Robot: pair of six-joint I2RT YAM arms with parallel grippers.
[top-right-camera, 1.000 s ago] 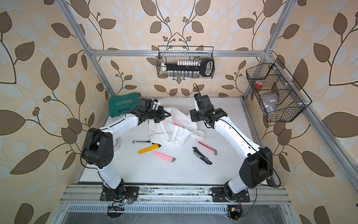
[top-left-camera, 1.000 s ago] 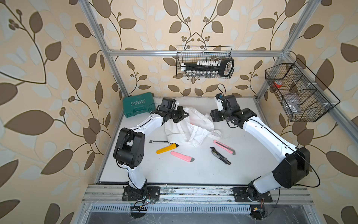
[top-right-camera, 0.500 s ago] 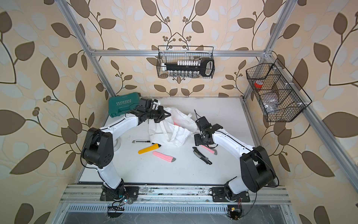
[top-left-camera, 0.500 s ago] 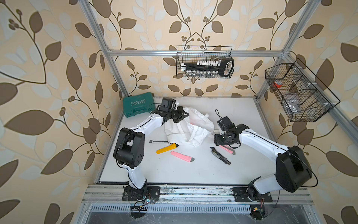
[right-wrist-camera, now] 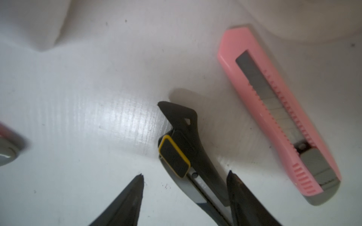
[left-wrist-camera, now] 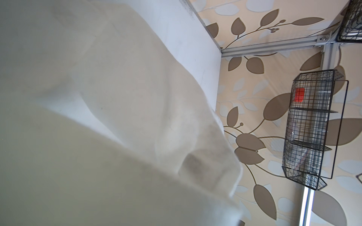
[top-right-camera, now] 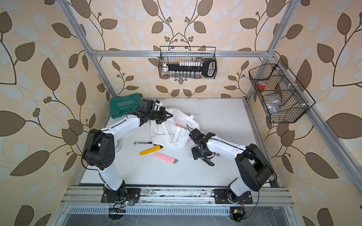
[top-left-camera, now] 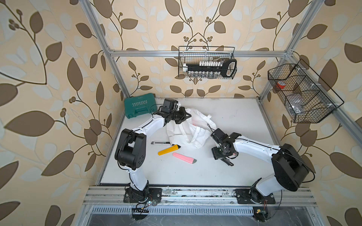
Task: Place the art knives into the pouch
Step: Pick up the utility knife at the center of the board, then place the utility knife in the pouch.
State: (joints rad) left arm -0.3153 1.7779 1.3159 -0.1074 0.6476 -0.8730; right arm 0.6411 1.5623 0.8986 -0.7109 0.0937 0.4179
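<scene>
The open fingers are on either side of the black art knife's handle behind its yellow-rimmed slider (right-wrist-camera: 205, 191). I will next move my right gripper down onto that part of the handle to close there.
The white cloth pouch (top-left-camera: 188, 131) lies crumpled mid-table, and its cloth fills the left part of the left wrist view (left-wrist-camera: 98, 97). My left gripper (top-left-camera: 185, 115) is shut on the pouch's upper edge and holds it raised; the cloth hides its fingers in the wrist view. A black art knife (right-wrist-camera: 182, 140) with a yellow-rimmed slider lies flat on the table in front of the pouch. My right gripper (right-wrist-camera: 185, 174) points down over it, open, one fingertip on each side of the handle and not touching it. In both top views the knife's end (top-left-camera: 228, 162) (top-right-camera: 209, 162) sticks out below the right gripper (top-left-camera: 220, 154).
A pink knife (right-wrist-camera: 278, 109) lies just beside the black one. Another pink knife (top-left-camera: 184, 158), a yellow one (top-left-camera: 168, 149) and a small silver one (top-left-camera: 160, 143) lie left of the pouch's front. A green tool case (top-left-camera: 140, 105) stands back left. Wire baskets (top-left-camera: 207, 64) (top-left-camera: 301, 94) hang on the walls.
My right arm swung from beside the pouch at the back forward and down, ending over the black knife. The left gripper kept its hold on the pouch and stayed put.
</scene>
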